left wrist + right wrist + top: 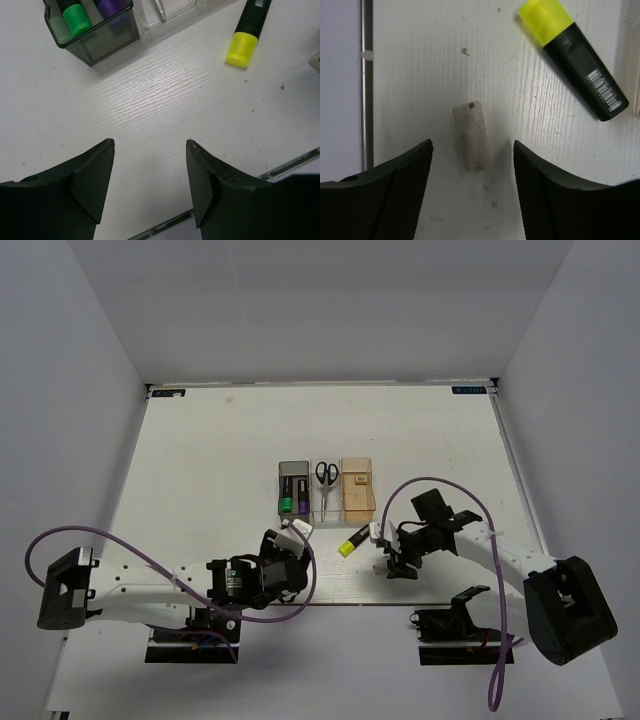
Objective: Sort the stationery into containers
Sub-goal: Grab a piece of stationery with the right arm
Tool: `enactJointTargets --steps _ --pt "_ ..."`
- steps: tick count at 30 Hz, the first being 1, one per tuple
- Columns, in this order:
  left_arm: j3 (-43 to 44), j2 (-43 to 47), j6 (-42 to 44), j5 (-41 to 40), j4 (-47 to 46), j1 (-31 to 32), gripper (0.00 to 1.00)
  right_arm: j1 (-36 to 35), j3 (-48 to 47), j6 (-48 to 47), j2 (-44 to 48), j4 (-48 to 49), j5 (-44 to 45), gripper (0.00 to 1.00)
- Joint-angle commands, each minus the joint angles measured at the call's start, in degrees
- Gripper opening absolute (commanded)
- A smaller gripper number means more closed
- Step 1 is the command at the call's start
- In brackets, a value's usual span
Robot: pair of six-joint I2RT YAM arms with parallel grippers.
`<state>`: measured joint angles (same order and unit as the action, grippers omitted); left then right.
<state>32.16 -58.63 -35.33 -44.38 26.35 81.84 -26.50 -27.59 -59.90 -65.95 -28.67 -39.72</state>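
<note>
My left gripper moves toward the slanted highlighter (248, 28) below it next, to its right in the top view. It turns to match and comes down astride the highlighter's body.
Three containers stand in a row mid-table: a dark grey bin (293, 487) holding a green highlighter (76, 17) and a purple one (111, 6), a clear bin (326, 487) with black-handled scissors (326, 474), and an orange bin (358, 485) with a beige eraser (357, 480). A yellow-ended highlighter (352, 542) lies on the table in front of them. My right gripper (473, 144) hangs open over a small pale eraser (473, 136), which lies flat just ahead of the fingertips, untouched. My left gripper (150, 145) is open over bare table, a little in front of the dark grey bin (100, 45).
A metal strip (366, 85) marks the table's near edge, in front of the eraser. White walls enclose the table on three sides. Purple cables (440, 485) loop from both arms. The yellow highlighter (575, 55) lies to the left of the right gripper.
</note>
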Motion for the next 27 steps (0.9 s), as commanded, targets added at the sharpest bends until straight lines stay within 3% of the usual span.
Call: enactJointTargets --steps 1,5,8,9,12,13,17,20,21,24,27 --pt "-0.96 2.29 -2.55 -3.17 2.21 0.86 0.70 -1.71 1.05 -3.82 -2.33 4.05 4.37 0.68" --pt "-1.31 2.47 -3.43 -4.22 3.00 1.74 0.70 -3.55 3.68 -4.87 -2.69 6.86 8.51 0.63" --pt "-1.58 2.64 -4.04 -4.92 3.27 2.27 0.70 -4.87 5.62 -6.28 -2.25 8.10 12.03 0.49" --pt "-1.75 2.47 -4.04 -5.01 3.27 2.27 0.70 -4.96 6.06 -7.15 -1.99 8.36 13.08 0.35" --pt "-1.75 2.64 -4.04 -5.36 3.53 2.53 0.70 -5.31 7.29 -8.30 0.64 7.67 13.36 0.17" --pt "-1.75 2.73 -4.04 -5.37 3.27 2.62 0.70 -5.23 6.77 -8.39 2.13 6.01 13.01 0.00" --pt "-1.67 2.47 -3.96 -5.19 2.92 2.62 0.70 -5.23 0.36 -6.82 3.46 -4.44 8.46 0.00" --pt "-1.14 1.68 -3.52 -4.84 2.39 2.62 0.70 -5.23 -8.77 0.38 3.11 -10.33 2.56 0.00" --pt "-0.79 0.90 -2.99 -4.84 2.13 2.62 0.70 -5.23 -14.36 7.88 2.85 -10.44 0.63 0.00" --pt "-0.43 0.19 -2.81 -4.75 1.60 2.71 0.70 -5.58 -20.19 18.45 1.71 -6.94 1.05 0.00" --pt "0.18 -1.65 -2.55 -4.75 1.16 2.62 0.70 -6.28 -24.34 29.56 -0.22 2.26 8.84 0.00"
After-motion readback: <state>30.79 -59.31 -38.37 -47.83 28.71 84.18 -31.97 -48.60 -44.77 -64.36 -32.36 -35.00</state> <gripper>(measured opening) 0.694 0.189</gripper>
